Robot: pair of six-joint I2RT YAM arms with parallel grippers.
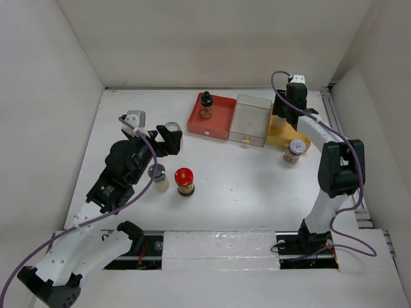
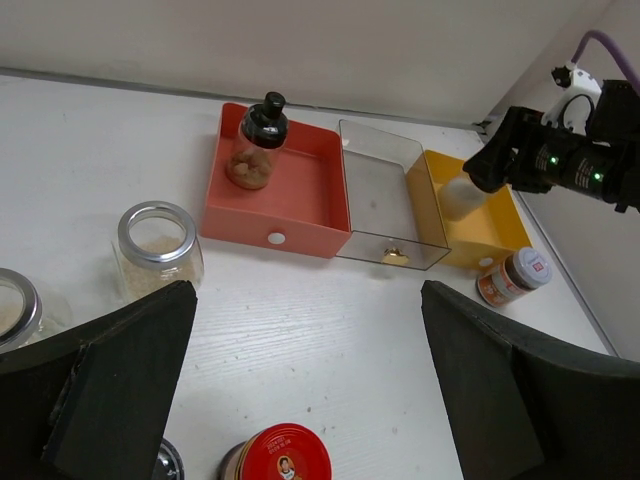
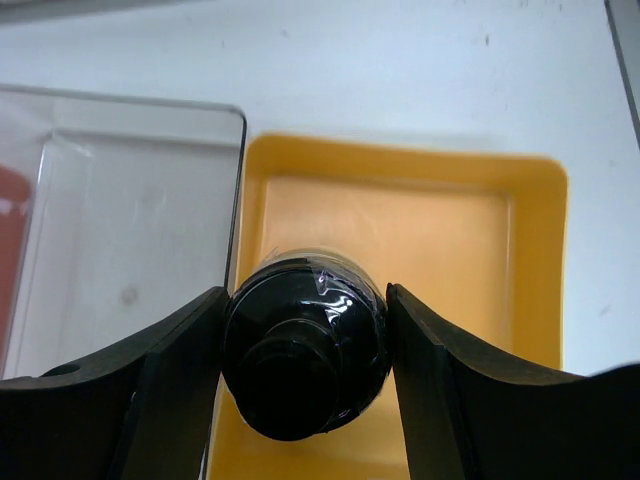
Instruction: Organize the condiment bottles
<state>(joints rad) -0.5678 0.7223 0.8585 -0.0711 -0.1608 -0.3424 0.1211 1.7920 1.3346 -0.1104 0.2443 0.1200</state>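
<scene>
Next, my right gripper lowers the black-capped bottle, already inside the yellow tray's rim, to the tray's bottom below. It releases the bottle there by the clear grey tray.
My right gripper (image 3: 305,352) is shut on a black-capped bottle (image 3: 305,345) and holds it over the yellow tray (image 3: 420,225); in the top view it (image 1: 283,118) is above that tray (image 1: 287,136). A second black-capped amber bottle (image 1: 205,104) stands in the red tray (image 1: 221,122). My left gripper (image 1: 164,142) is open and empty (image 2: 305,385). Just in front of it stands the red-capped brown jar (image 1: 185,181). A silver-lidded jar (image 1: 156,173) stands beside it. Two clear silver-rimmed jars (image 2: 158,245) (image 2: 12,305) stand to the left. A whitish-lidded jar (image 1: 295,151) stands in front of the yellow tray.
A clear grey tray (image 1: 252,119) sits between the red and yellow trays at the back. White walls close in the table on the left, back and right. My right arm (image 1: 337,167) reaches along the right side.
</scene>
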